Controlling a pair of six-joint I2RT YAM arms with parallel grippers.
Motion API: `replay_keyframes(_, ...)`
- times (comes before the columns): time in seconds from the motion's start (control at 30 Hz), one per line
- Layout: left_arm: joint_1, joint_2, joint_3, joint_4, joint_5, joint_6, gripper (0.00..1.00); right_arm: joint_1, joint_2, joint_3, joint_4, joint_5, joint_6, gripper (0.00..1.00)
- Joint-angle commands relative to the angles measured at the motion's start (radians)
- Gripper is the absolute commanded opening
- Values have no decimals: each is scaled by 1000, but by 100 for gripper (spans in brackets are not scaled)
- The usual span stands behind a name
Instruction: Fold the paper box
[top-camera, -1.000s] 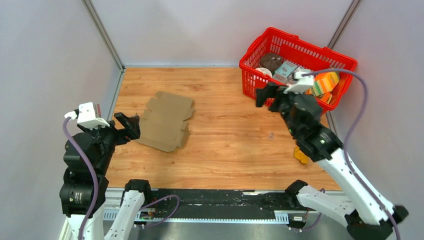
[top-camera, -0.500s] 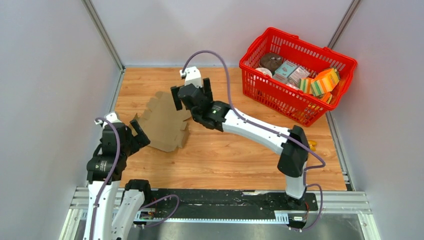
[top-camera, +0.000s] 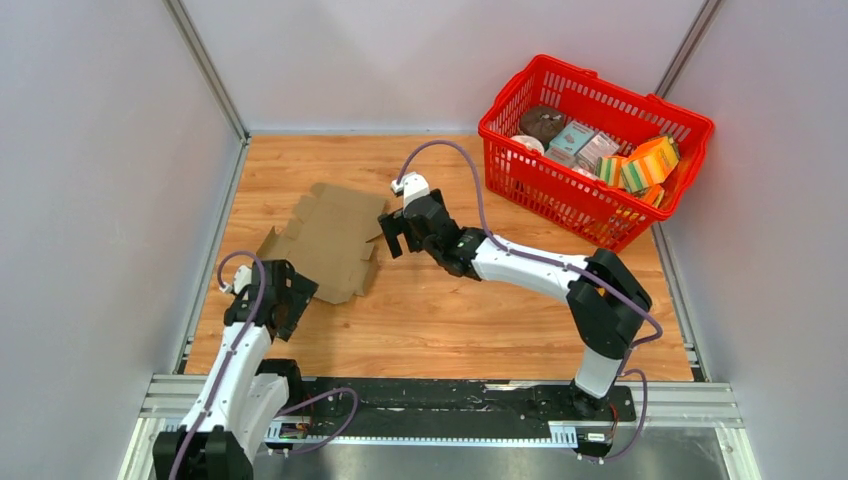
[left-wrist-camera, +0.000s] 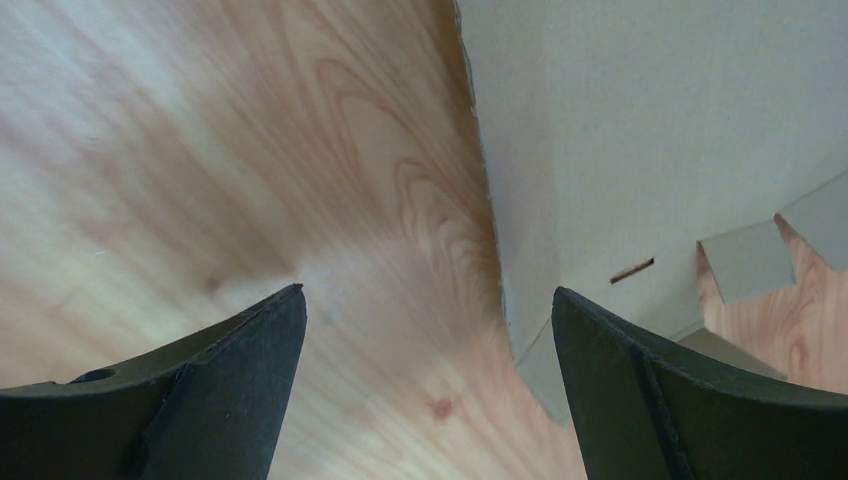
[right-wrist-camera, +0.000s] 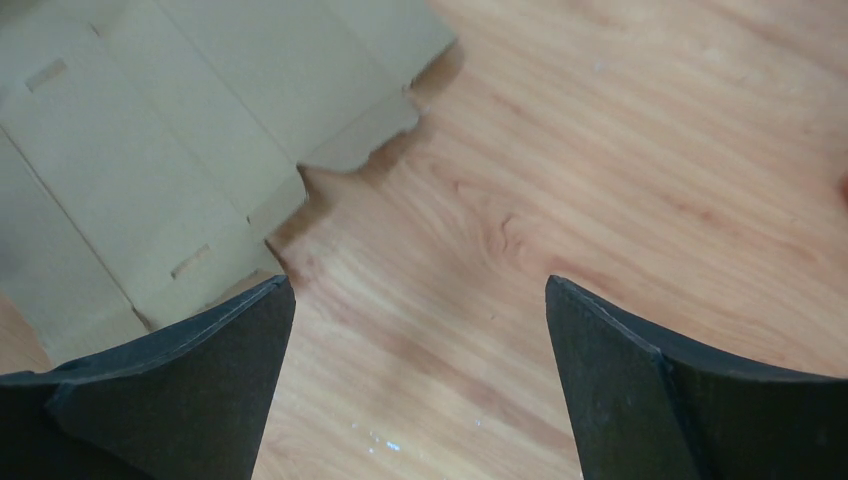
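I will move my left gripper toward the right in its wrist view and close on the sheet's near edge (left-wrist-camera: 495, 250), because that edge is off-centre between its fingers.
The paper box (top-camera: 325, 240) is a flat brown die-cut cardboard sheet with notched flaps, lying on the wooden table left of centre. My left gripper (top-camera: 298, 300) is open and empty, low at the sheet's near left corner; in the left wrist view (left-wrist-camera: 428, 295) the sheet's edge (left-wrist-camera: 650, 130) lies by the right finger. My right gripper (top-camera: 397, 240) is open and empty at the sheet's right edge; in the right wrist view (right-wrist-camera: 417, 285) it hangs over bare wood, with the sheet (right-wrist-camera: 180, 130) to the upper left.
A red basket (top-camera: 600, 95) with colourful packages (top-camera: 645, 165) stands at the back right corner. Grey walls close in the table on the left, back and right.
My right arm swung from the basket across to the sheet and now sits at its right edge. My left arm dropped low to the sheet's near left corner. The sheet stayed where it was.
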Motion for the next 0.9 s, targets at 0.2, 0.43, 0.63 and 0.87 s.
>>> replay_keyframes(0.2,9,149,-190,588,53,-258,90,-36,-154,-73,183,-43,-36,100)
replay_keyframes(0.43,11,219,-209,709,76,-238,60,-48,-167,-97,208,-27,-39,100)
replay_keyframes(0.63,11,135,-214,691,64,-140,12,-51,-156,-91,203,-27,-50,100)
replay_keyframes(0.87,11,-8,-43,473,131,181,0,-57,-159,-101,201,-44,-92,100)
